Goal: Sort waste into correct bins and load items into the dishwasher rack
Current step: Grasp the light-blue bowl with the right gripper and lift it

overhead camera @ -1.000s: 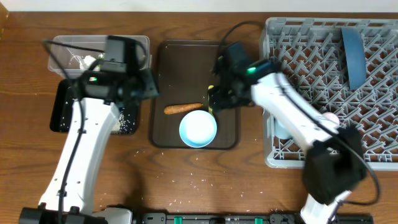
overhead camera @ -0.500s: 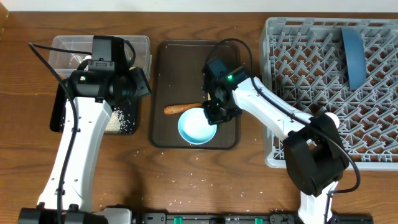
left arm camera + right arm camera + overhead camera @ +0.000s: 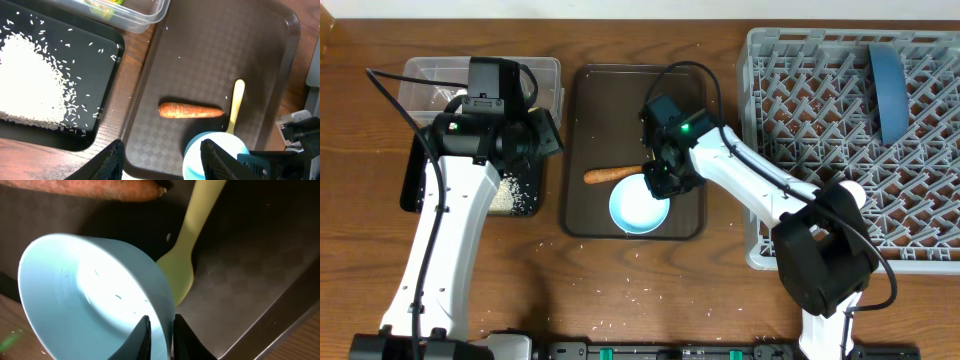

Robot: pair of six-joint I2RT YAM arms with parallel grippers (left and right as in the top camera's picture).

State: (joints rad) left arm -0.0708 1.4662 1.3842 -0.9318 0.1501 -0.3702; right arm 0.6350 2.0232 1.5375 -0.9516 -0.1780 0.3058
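The rack's empty far slots are outward of my right gripper, to the right in the overhead view. I will next lift, tilt and lower the bowl [image 3: 638,207] there to let go of it.
A light blue bowl [image 3: 638,207] [image 3: 90,295] [image 3: 212,150] sits tilted at the front of the brown serving tray. My right gripper [image 3: 663,180] [image 3: 160,322] is open at its rim, one finger inside and one outside. The yellow spoon [image 3: 192,235] [image 3: 236,107] lies just behind the bowl. The orange carrot [image 3: 613,174] [image 3: 190,110] [image 3: 85,187] lies to its left. My left gripper [image 3: 162,150] [image 3: 542,135] hangs open and holds nothing, above the tray's left edge. White rice [image 3: 27,80] is heaped in the black tray [image 3: 415,185].
The clear box [image 3: 430,75] [image 3: 145,12] holds a green-and-yellow wrapper [image 3: 102,4] and white paper. The grey rack [image 3: 840,110] at the right carries the dark blue plate [image 3: 887,85]. The brown serving tray [image 3: 582,110] lies in the middle. Rice grains dot the table's front.
My right gripper came down and left onto the bowl and now has its fingers astride the rim, not yet shut. The left arm shifted slightly left, then held still.
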